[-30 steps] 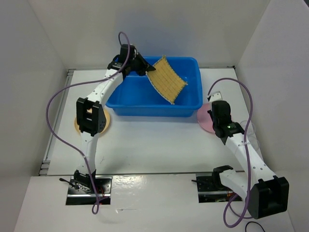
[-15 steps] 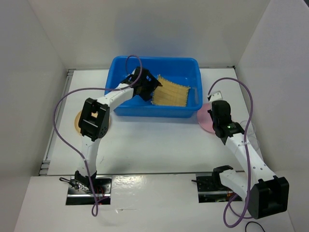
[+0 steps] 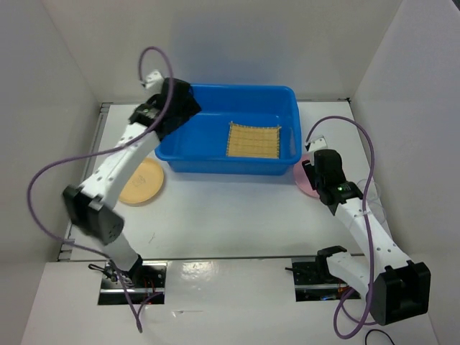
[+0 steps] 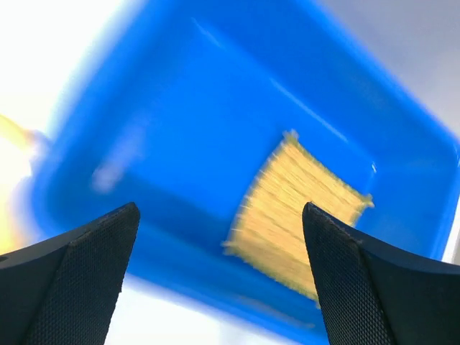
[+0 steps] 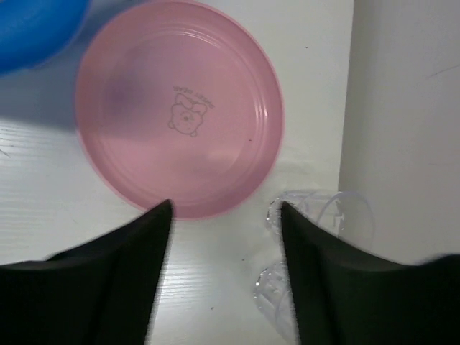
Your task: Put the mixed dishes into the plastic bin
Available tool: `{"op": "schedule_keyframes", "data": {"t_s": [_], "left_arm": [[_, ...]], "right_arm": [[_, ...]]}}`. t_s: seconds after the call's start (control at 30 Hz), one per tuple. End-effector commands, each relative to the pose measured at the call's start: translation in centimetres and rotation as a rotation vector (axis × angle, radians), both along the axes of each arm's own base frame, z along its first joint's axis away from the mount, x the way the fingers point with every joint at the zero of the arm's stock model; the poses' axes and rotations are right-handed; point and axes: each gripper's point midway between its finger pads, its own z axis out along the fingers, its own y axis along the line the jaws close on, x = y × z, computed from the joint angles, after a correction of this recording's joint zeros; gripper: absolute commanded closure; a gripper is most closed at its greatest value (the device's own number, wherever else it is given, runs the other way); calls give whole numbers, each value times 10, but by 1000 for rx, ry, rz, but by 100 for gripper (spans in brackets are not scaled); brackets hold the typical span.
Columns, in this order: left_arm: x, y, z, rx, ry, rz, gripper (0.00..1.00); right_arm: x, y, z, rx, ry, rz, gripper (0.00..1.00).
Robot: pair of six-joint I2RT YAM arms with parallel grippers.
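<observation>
The tan plate's near rim (image 3: 130, 202) is below my left gripper and further back, clear of the bin (image 3: 223, 164). My left gripper will move back and down onto it next.
The woven bamboo mat (image 3: 253, 140) lies flat on the floor of the blue plastic bin (image 3: 223, 164), toward its right side. My left gripper (image 3: 191, 109) hovers open over the bin's back left corner; its wrist view shows the mat (image 4: 298, 208) below, with nothing between the left gripper's fingertips (image 4: 219, 207). The tan plate (image 3: 141, 181) rests on the table left of the bin. My right gripper (image 5: 225, 205) stands open and empty just short of the pink plate (image 5: 180, 108), right of the bin. Two clear cups (image 5: 323, 215) lie beside its right finger.
White walls close in the table on the left, back and right. The right wall (image 5: 402, 122) runs close behind the cups. A corner of the bin (image 5: 36, 29) lies just left of the pink plate.
My left gripper opened and let go of the mat, which dropped flat into the bin. The left arm then swung back to the bin's left corner. My right gripper went from shut to open.
</observation>
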Motion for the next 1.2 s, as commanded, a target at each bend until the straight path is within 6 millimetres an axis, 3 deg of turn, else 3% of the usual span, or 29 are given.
{"op": "schedule_keyframes", "data": {"t_s": [0.0, 0.03, 0.07, 0.1, 0.13, 0.17, 0.2, 0.27, 0.3, 0.33, 0.43, 0.57, 0.83, 0.97, 1.1, 1.17], "left_arm": [[-61, 102, 66, 220, -102, 204, 0], [-88, 124, 64, 200, -100, 221, 0], [-100, 141, 61, 149, -103, 273, 0], [-122, 178, 68, 95, -132, 369, 0], [-130, 181, 58, 35, -112, 355, 0], [-142, 188, 24, 2, -38, 387, 0], [-152, 195, 18, -31, -34, 401, 0], [-160, 203, -12, -127, 27, 436, 0], [-168, 203, -42, -191, 83, 477, 0], [-167, 213, -54, -247, 90, 521, 0], [-175, 203, -93, -426, 159, 564, 0], [-187, 218, -143, -497, 281, 704, 0], [-193, 228, -203, -552, 411, 774, 0], [-205, 221, -243, -586, 548, 811, 0], [-199, 216, -255, -622, 567, 791, 0], [-193, 218, -257, -622, 558, 789, 8]], "right_arm": [[3, 12, -4, 20, -1, 41, 35], [3, 12, -4, 20, 0, 41, 25], [3, 12, -4, 20, 0, 41, 23], [2, 11, -8, 16, 17, 41, 21], [2, 14, -8, 16, 18, 52, 19], [4, 17, -5, 18, 13, 69, 18], [2, 16, -10, 13, 37, 69, 18], [5, 21, -9, 27, 40, 87, 17], [3, 20, -11, 25, 52, 86, 17], [2, 22, -10, 32, 58, 96, 17], [-6, 22, -12, 29, 105, 102, 13], [-23, 23, -25, 29, 185, 119, 12], [-14, 26, -18, 51, 102, 97, 11], [-14, 26, -19, 53, 94, 97, 10], [-15, 26, -14, 57, 76, 97, 10], [-16, 25, -18, 55, 85, 97, 10]]}}
